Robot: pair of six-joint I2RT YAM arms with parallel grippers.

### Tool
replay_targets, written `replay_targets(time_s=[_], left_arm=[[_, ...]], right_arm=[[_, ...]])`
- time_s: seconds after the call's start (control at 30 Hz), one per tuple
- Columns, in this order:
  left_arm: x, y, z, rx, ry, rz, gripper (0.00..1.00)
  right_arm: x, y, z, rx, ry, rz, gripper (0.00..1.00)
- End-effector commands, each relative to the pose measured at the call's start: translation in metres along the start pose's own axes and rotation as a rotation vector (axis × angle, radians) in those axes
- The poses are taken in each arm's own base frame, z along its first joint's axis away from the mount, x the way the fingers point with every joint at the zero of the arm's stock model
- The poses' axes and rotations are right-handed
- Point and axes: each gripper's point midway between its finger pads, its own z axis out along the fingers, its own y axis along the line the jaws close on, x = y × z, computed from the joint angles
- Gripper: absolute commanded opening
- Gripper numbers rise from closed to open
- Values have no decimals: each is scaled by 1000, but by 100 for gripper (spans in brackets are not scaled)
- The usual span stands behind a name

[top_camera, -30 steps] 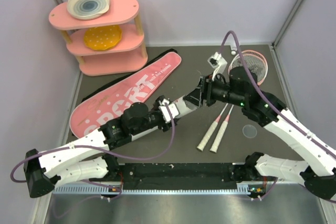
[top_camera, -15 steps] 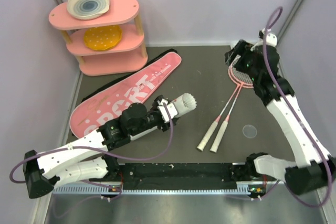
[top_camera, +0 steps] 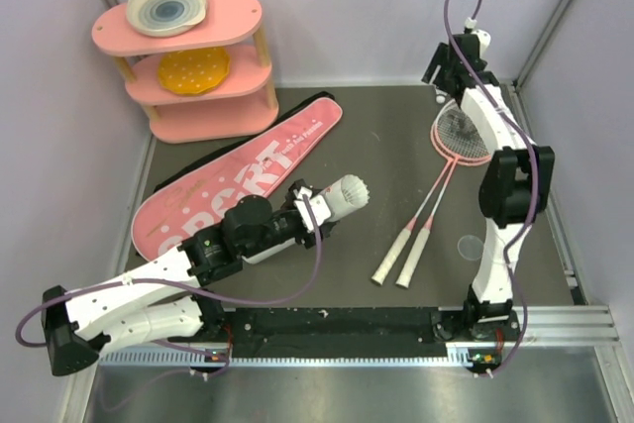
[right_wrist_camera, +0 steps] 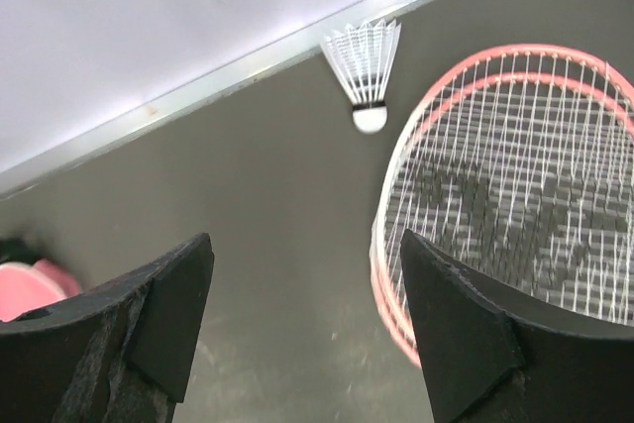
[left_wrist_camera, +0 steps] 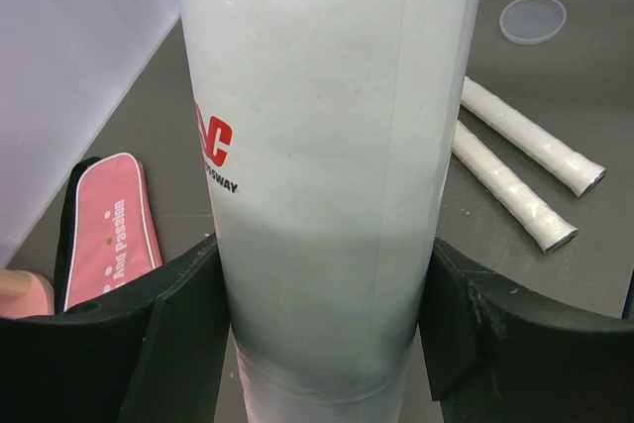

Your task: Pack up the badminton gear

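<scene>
My open right gripper will move down astride the shuttlecock's skirt (top_camera: 439,91) (right_wrist_camera: 368,92) beside the cork and close, as the shuttlecock's feathers are against the back wall and its cork faces me.
My left gripper (top_camera: 313,209) is shut on the white cylindrical tube (top_camera: 343,195), held high over mid-table with its open end pointing right. In the left wrist view the tube (left_wrist_camera: 327,146) fills the gap between both fingers (left_wrist_camera: 178,314). My right gripper (top_camera: 442,68) is open and empty at the far back right. It hovers above a white shuttlecock (right_wrist_camera: 367,71) by the back wall, next to the two stacked pink racket heads (right_wrist_camera: 515,175). The rackets (top_camera: 436,185) lie diagonally, with their white handles (left_wrist_camera: 515,156) toward me. The pink SPORT bag (top_camera: 238,180) lies at the left.
A pink three-tier shelf (top_camera: 238,37) with plates stands at the back left. A clear round lid (top_camera: 472,246) lies right of the racket handles and also shows in the left wrist view (left_wrist_camera: 533,19). Walls close in the back and both sides.
My right arm has swung away from the tube's open end to the far back right corner, over the shuttlecock. My left gripper has kept hold of the tube, almost still.
</scene>
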Motion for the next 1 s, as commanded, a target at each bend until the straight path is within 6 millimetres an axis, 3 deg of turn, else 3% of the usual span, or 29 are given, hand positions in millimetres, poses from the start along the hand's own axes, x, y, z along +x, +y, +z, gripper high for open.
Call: replay_targets(time_s=[0.0,0.03,0.1,0.17,0.3,0.5,0.97], left_arm=[[-35,12,-5,-43,-115,-5,17],[-33,11,-3,-41,-109,-7,17],[-32,11,-3,-42,-107,-5,17],[-30,11,-2,-44,-103,-5,17],[-28,12,0,-51,-98,-4,17],[-26,12,1,-56,-93,-3,17],[-22,13,4,-62,-79,3,16]], right_arm=[[-9,-12,41,75,0,-48,76],[6,-19,60,100,29,-56,76],[3,-19,74,100,22,-50,76],[16,-27,97,111,47,-39,76],[36,-34,127,110,78,-20,75],[41,-34,157,103,50,-34,75],[19,-27,169,73,-60,-40,73]])
